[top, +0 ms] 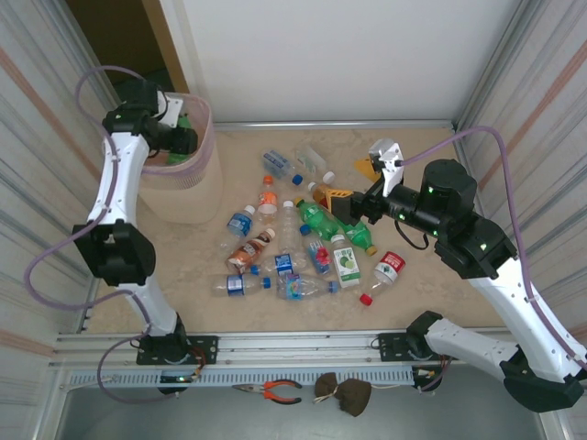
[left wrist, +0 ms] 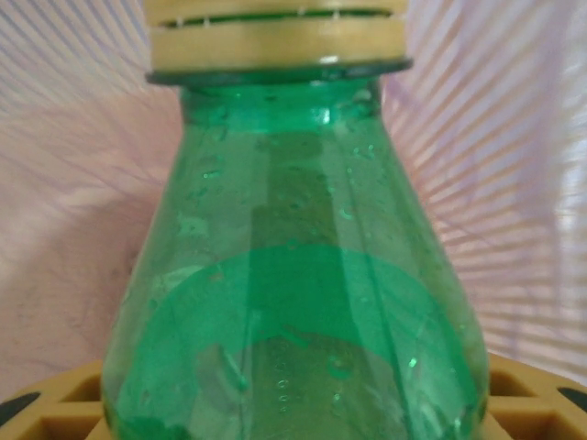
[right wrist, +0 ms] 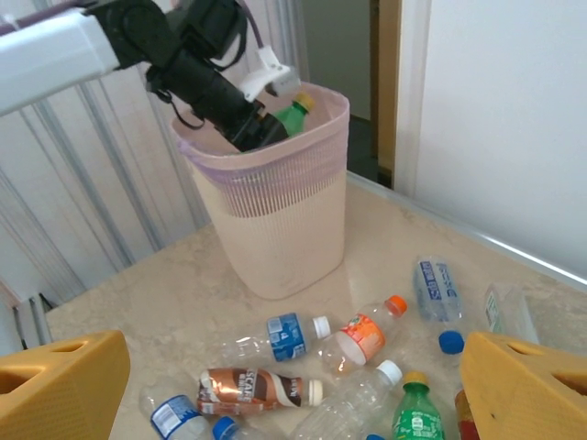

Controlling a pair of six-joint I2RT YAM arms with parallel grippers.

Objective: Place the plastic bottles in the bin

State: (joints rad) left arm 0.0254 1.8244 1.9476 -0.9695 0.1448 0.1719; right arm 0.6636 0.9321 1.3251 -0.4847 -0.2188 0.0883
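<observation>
I should next lower my left gripper's green bottle into the pink-lined bin and release it there, as it still pokes up inside the bin's rim.
My left gripper (top: pixel 180 137) hangs over the mouth of the beige, pink-lined bin (top: pixel 204 188), shut on a green bottle (left wrist: pixel 293 275) with a yellow cap. From the right wrist view this green bottle (right wrist: pixel 292 115) pokes up inside the bin's rim (right wrist: pixel 275 160). Several plastic bottles (top: pixel 293 247) lie scattered on the table. My right gripper (top: pixel 344 206) hovers open above them with nothing between its yellow fingers (right wrist: pixel 64 385). Below it lie a blue-labelled bottle (right wrist: pixel 286 337), a brown one (right wrist: pixel 252 390), an orange one (right wrist: pixel 362 335) and a green one (right wrist: pixel 417 417).
Corrugated walls close in the table on both sides, and a white wall stands at the back. A red-capped bottle lies near the front of the pile. Pliers (top: pixel 275 391) and a dark lump (top: pixel 344 392) lie on the grey surface in front of the rail.
</observation>
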